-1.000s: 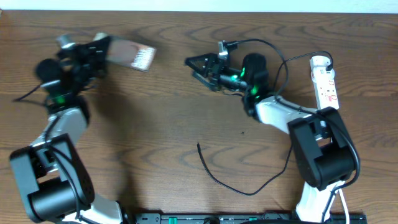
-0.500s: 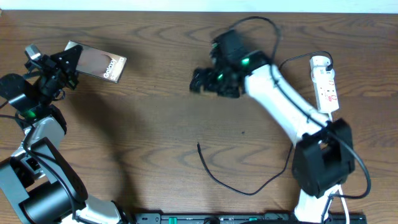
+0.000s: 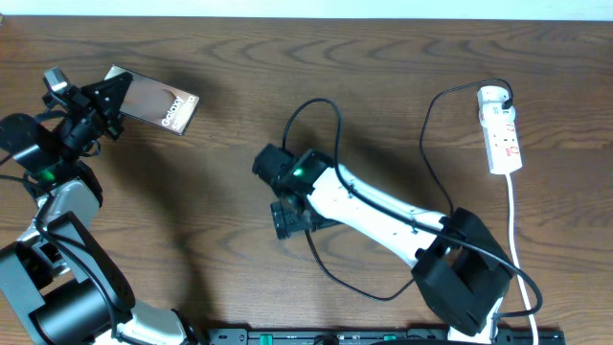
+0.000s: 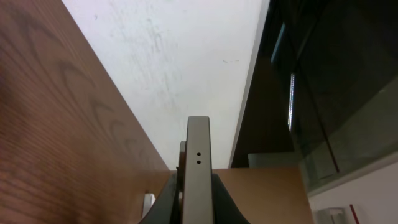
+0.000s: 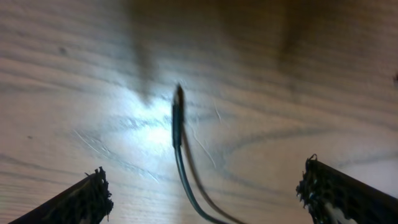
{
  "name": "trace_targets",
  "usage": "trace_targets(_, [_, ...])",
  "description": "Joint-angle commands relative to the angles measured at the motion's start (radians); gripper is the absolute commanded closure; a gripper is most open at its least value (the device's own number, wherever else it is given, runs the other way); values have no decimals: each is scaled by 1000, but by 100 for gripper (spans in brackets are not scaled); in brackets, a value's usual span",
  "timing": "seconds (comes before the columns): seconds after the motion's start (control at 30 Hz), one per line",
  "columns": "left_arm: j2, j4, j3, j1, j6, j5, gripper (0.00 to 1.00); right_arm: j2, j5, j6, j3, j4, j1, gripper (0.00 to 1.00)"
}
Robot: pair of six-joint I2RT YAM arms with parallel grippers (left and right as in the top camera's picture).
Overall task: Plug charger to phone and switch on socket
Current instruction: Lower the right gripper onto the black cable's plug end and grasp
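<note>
The connector's black housing [image 5: 177,126] lies below, on the tabletop between the spread fingers. My right gripper moves down toward the wood next and closes around it.
The phone [image 3: 153,100] is lifted at the back left, face up and tilted, with my left gripper [image 3: 100,100] shut on its near end. The left wrist view shows only the phone's thin grey edge [image 4: 198,163] clamped between the jaws of the left gripper [image 4: 198,206]. The charger [image 3: 369,294] is a thin black cable curving over the table's front middle. My right gripper [image 3: 290,218] hangs open over its free end. In the right wrist view the connector tip [image 5: 178,94] lies on the wood between the wide fingertips of the right gripper [image 5: 203,174], untouched. The socket [image 3: 502,131] lies at the back right.
The socket's white cord [image 3: 517,230] runs down the right side towards the front edge. A black cable loop [image 3: 316,107] rises from the right arm's wrist. The right arm's white link [image 3: 383,211] stretches diagonally across the table's middle.
My right arm has swung from the back of the table down to the middle, and now sits over the cable's tip. The left gripper first moved the phone left, then held it still.
</note>
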Motion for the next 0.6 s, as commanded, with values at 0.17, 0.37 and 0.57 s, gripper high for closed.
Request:
trace_targets(0.17, [-16, 15, 9, -1, 27, 34, 93, 8, 80, 59, -31, -5, 23, 19])
trace_targets(0.37, [-16, 14, 9, -1, 34, 34, 93, 9, 58, 60, -112, 105, 19, 21])
trace_targets(0.57, [-16, 14, 9, -1, 34, 34, 93, 9, 50, 54, -114, 103, 22, 23])
